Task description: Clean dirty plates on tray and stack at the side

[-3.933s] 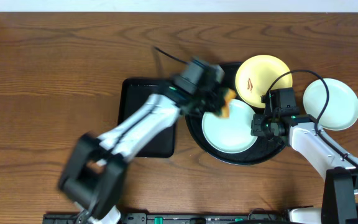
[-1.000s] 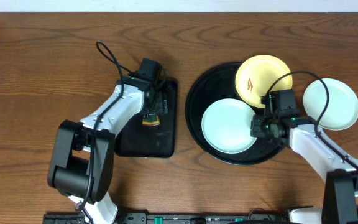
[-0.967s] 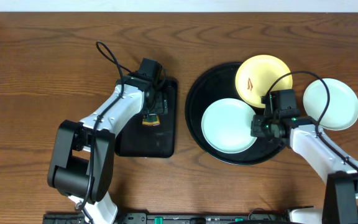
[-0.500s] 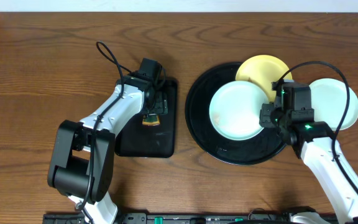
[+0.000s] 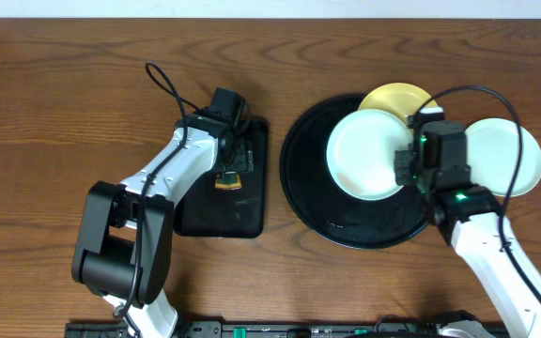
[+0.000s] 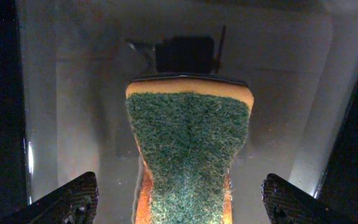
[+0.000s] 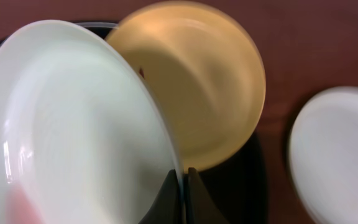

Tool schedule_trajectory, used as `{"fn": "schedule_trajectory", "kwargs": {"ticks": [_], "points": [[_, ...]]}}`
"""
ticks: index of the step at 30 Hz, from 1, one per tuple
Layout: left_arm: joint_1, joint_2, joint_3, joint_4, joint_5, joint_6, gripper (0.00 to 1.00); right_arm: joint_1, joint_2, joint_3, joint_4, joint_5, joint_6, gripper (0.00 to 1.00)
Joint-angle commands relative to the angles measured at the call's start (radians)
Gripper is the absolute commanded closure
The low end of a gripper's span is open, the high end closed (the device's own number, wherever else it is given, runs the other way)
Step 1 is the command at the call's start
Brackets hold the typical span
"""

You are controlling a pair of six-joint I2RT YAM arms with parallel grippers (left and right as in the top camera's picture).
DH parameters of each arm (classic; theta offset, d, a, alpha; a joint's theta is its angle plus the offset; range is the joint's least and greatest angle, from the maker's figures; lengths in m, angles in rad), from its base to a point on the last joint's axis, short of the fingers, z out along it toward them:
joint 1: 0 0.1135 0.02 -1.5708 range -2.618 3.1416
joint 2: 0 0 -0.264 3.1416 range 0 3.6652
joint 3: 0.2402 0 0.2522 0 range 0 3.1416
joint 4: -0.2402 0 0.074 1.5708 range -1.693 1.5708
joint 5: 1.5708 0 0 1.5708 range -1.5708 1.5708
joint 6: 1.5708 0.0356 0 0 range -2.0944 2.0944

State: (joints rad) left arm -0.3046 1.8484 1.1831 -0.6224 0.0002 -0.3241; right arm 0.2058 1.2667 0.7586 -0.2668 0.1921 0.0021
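The second mint-white plate is beside the tray, so my right gripper should carry its plate up, to the right in the overhead view, then down onto it.
My right gripper is shut on the right rim of a mint-white plate, which hangs tilted above the round black tray. The yellow plate lies at the tray's far edge, partly covered by the held plate, with a small reddish smear showing. A second mint-white plate rests on the table to the right of the tray. My left gripper stands open over a green-and-orange sponge, its fingers clear of the sponge's sides.
The sponge lies on a small rectangular black tray left of the round tray. Cables loop above both arms. Bare wooden table stretches to the left, and its far edge runs along the top.
My right gripper has lifted the mint-white plate from the tray's near middle and carried it back and right, over part of the yellow plate. The left arm has moved left and down, and its gripper has opened.
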Motion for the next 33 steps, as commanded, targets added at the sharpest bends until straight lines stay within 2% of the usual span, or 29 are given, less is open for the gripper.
{"fn": "schedule_trajectory", "kwargs": {"ticks": [1,6,13,19,28,33], "points": [[0.0,0.01,-0.008,-0.001,-0.012,0.01,0.15,0.082,-0.019,0.027,0.046,0.163,-0.089,0.99],[0.0,0.01,-0.008,-0.001,-0.012,0.01,0.15,0.227,-0.019,0.027,0.138,0.37,-0.268,0.99],[0.0,0.01,-0.008,-0.001,-0.012,0.01,0.15,0.43,-0.019,0.027,0.43,0.737,-0.765,0.99],[0.0,0.01,-0.008,-0.001,-0.012,0.01,0.15,0.526,-0.019,0.027,0.602,0.813,-1.046,0.99],[0.0,0.01,-0.008,-0.001,-0.012,0.01,0.15,0.561,-0.018,0.027,0.611,0.855,-1.079,0.99],[0.0,0.01,-0.008,-0.001,-0.012,0.01,0.15,0.561,-0.018,0.027,0.61,0.855,-1.014,0.99]]}}
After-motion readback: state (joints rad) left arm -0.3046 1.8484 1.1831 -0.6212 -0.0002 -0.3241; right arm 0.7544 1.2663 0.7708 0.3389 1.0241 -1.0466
